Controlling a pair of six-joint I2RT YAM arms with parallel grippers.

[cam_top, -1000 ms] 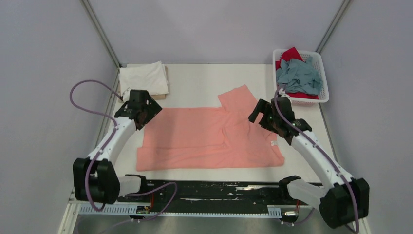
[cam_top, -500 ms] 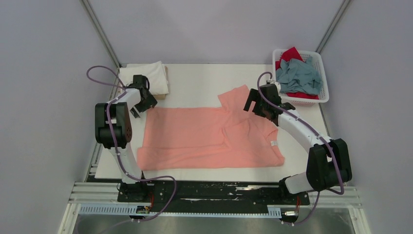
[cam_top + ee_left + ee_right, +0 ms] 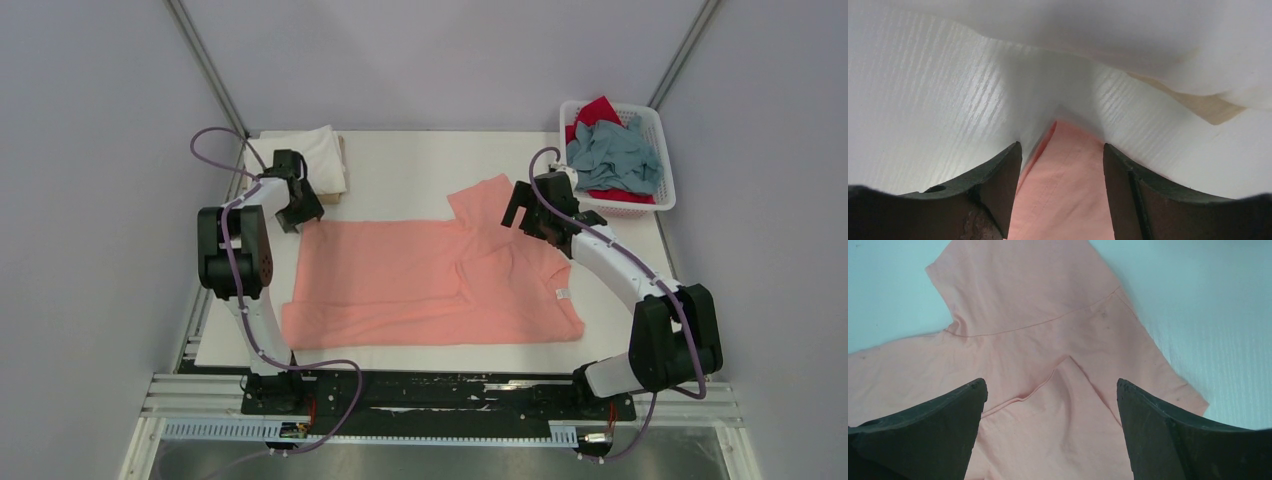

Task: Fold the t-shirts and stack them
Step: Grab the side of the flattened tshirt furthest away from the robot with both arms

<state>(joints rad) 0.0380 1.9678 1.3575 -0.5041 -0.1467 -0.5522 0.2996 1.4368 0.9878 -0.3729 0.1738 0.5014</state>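
My right gripper moves outward and down onto the far sleeve's outer corner (image 3: 504, 177) on the basket side next, since its open fingers still hang over the shirt's body.
The salmon-pink t-shirt (image 3: 420, 280) lies spread flat on the table, one sleeve (image 3: 485, 200) pointing to the far side. My left gripper (image 3: 299, 214) is open and low at the shirt's far left corner. In the left wrist view that corner (image 3: 1065, 175) lies between the open fingers (image 3: 998, 185), with the gripper (image 3: 1063, 150) not closed on it. My right gripper (image 3: 520, 214) is open over the shirt by the far sleeve. In the right wrist view the sleeve and a fold (image 3: 1048, 350) lie under the gripper (image 3: 1052, 390). The white t-shirt (image 3: 298, 160) lies folded at the far left.
The white shirt rests on a thin tan board (image 3: 343, 150), just beyond my left gripper; its edge shows in the left wrist view (image 3: 1208, 107). A white lattice basket (image 3: 660, 200) at the far right holds the crumpled grey-blue t-shirt (image 3: 612, 155) and red t-shirt (image 3: 600, 110).
Both arms have reached away from me: the left gripper went to the pink shirt's far left corner, the right gripper up to the far sleeve. In the last half second the right one barely moved, while the left one began to close.
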